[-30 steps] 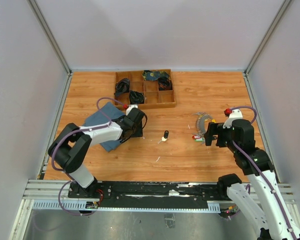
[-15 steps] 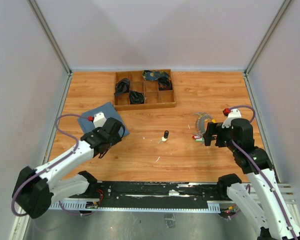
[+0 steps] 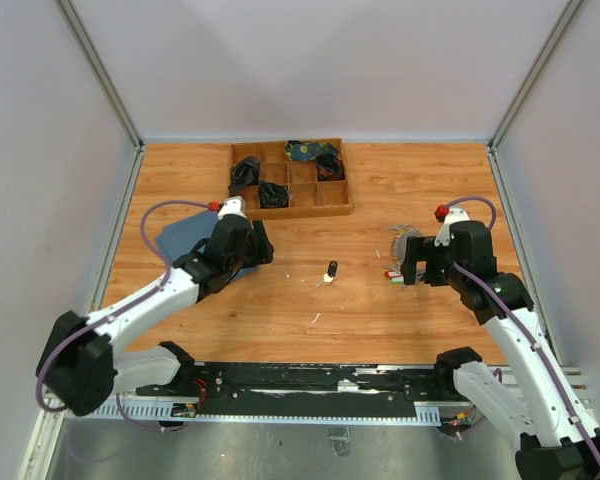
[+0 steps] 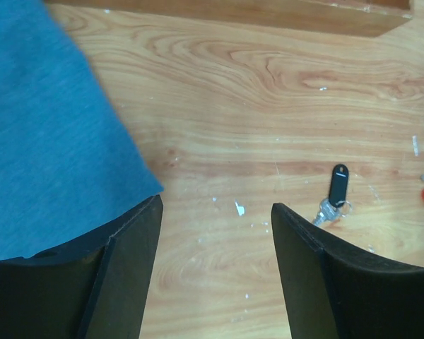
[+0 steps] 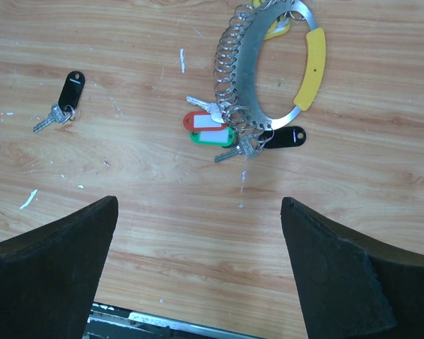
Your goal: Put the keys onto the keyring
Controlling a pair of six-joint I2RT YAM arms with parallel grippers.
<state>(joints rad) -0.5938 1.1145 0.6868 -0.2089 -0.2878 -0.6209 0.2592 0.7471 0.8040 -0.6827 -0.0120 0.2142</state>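
My right gripper moves outward and down onto the keyring's yellow piece (image 5: pixel 313 69) next and will close there, because that part is bare while small rings crowd the keyring's opposite side.
The keyring (image 5: pixel 244 63) is a curved metal band with several small rings and a yellow piece (image 5: pixel 313 67); it lies at the right of the table (image 3: pixel 405 240). Keys with red, green and black tags (image 5: pixel 213 127) hang at its lower end. A loose key with a black fob (image 3: pixel 331 270) lies mid-table, seen in both wrist views (image 4: pixel 337 187) (image 5: pixel 67 95). My left gripper (image 3: pixel 260 245) (image 4: pixel 215 206) is open and empty, at the blue cloth's right edge, left of the loose key. My right gripper (image 3: pixel 412 268) (image 5: pixel 199 203) is open and empty, just short of the tagged keys.
A blue cloth (image 3: pixel 195 245) (image 4: pixel 49 134) lies at the left under my left arm. A wooden compartment tray (image 3: pixel 338 208) with dark items stands at the back centre; its front wall shows in the left wrist view (image 4: pixel 268 14). Small white specks dot the wood.
My left arm drew back toward the near left, then swung forward again to the cloth's right edge. My right gripper shifted slightly toward the keyring.
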